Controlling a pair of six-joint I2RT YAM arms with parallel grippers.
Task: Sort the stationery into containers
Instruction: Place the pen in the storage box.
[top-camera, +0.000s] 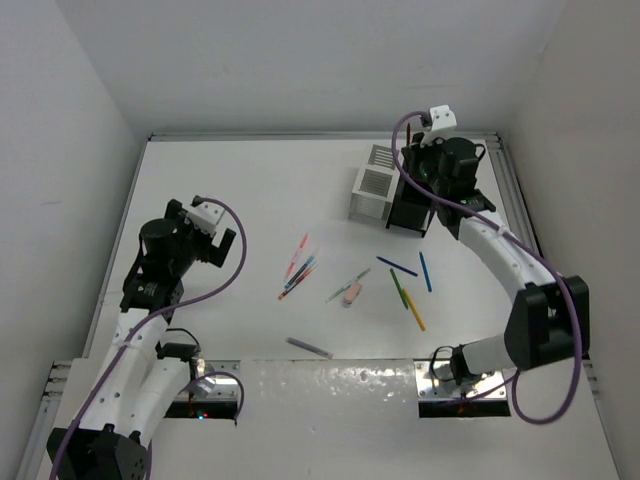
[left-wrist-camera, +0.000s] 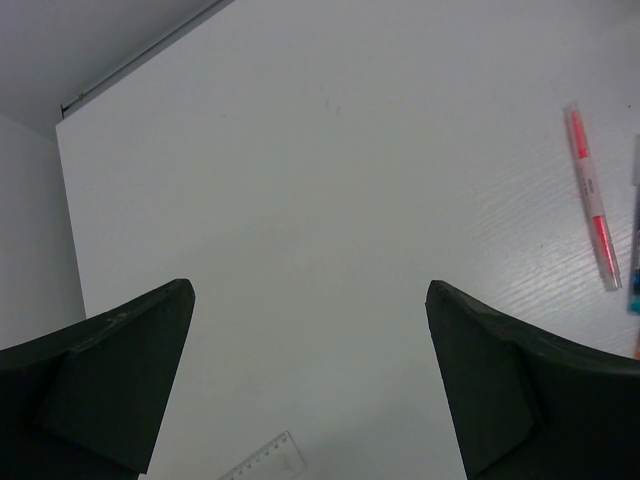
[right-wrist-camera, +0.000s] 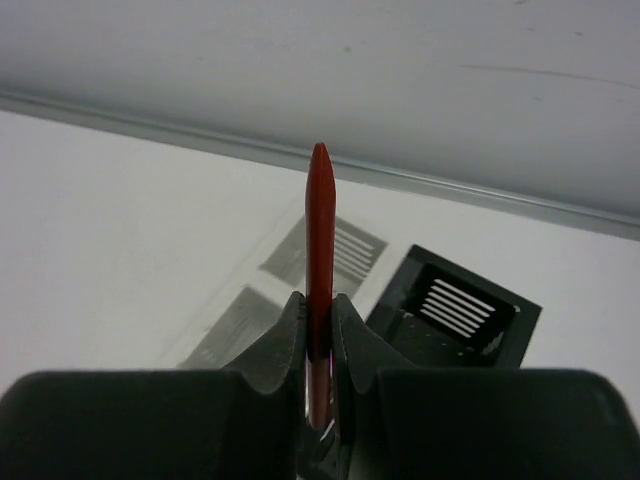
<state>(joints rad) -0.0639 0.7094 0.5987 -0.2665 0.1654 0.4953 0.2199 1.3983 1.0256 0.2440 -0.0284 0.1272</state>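
Observation:
The black box (right-wrist-camera: 428, 330) is below my right gripper and to its right in the wrist view. I will lower the red pen (right-wrist-camera: 319, 215) that way and let it go inside the box.
My right gripper (right-wrist-camera: 319, 312) is shut on a red pen (right-wrist-camera: 319, 215) that sticks up between its fingers, above the black box and next to the white box. In the top view the right gripper (top-camera: 438, 170) hangs over the black box (top-camera: 408, 210), beside the white box (top-camera: 375, 195). Loose pens lie mid-table: a red and blue cluster (top-camera: 298, 268), blue pens (top-camera: 425, 270), green and yellow ones (top-camera: 405, 298), and a pink eraser (top-camera: 351, 294). My left gripper (left-wrist-camera: 310, 310) is open and empty over bare table at the left (top-camera: 215, 245).
A grey pen (top-camera: 309, 347) lies near the front edge. A clear ruler (left-wrist-camera: 268, 462) shows below my left fingers. A pink highlighter (left-wrist-camera: 592, 200) lies at the right of the left wrist view. Walls close in the back and sides.

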